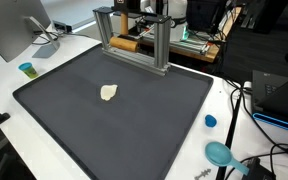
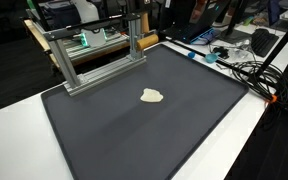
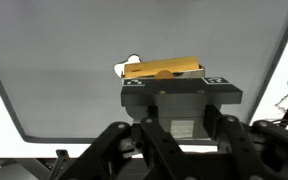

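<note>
My gripper should move level toward the black top bar of the aluminium frame [image 2: 116, 20] to release the wooden rod there, because the rod still hangs clear of the bar.
A small cream-white lump [image 1: 109, 92] lies on the big dark grey mat [image 1: 154, 130], left of its middle; it also shows in the other exterior view [image 2: 152, 96] and in the wrist view [image 3: 131, 64]. An aluminium frame [image 1: 134, 35] stands at the mat's far edge [image 2: 99, 55]. In the wrist view my gripper's black linkages [image 3: 179, 150] fill the bottom, high above the mat. In front of them sit a grey block with white markers [image 3: 180, 95] and an orange-brown piece [image 3: 164, 69]. My fingertips show, closed on the block with white markers.
On the white table around the mat are a small yellow-green cup [image 1: 27, 69], a blue cap [image 1: 211, 121] and a teal object [image 1: 220, 153]. A monitor [image 1: 14, 30] stands at one corner. Cables and equipment [image 2: 239, 65] crowd one side.
</note>
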`<state>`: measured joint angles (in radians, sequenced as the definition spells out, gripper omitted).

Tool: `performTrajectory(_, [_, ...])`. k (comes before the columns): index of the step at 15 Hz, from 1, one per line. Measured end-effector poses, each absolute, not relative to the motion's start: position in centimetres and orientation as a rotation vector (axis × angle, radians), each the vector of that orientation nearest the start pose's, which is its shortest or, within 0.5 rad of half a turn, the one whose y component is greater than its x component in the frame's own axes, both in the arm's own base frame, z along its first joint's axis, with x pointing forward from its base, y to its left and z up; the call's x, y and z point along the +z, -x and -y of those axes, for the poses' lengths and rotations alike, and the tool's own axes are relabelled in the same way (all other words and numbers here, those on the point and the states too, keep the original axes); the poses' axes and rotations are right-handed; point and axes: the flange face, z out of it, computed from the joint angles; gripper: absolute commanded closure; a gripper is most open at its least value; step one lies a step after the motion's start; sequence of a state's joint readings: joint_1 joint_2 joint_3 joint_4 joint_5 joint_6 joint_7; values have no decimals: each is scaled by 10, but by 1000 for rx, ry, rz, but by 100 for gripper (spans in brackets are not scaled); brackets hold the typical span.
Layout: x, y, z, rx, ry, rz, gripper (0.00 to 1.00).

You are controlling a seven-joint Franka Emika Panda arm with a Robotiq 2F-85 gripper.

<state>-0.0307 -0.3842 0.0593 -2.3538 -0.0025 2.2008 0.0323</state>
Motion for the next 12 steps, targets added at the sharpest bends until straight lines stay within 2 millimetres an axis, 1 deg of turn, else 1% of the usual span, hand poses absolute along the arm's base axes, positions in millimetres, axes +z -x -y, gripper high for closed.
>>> performTrajectory(2, [498,-450,-21,-322,3152,-91,79])
performTrajectory(6, [497,-441,-34,-271,3166,-63,79])
performTrajectory(9, [491,-429,-28,-234,3179,-55,79])
performTrajectory(12, [480,-414,-17,-204,3179,-55,79])
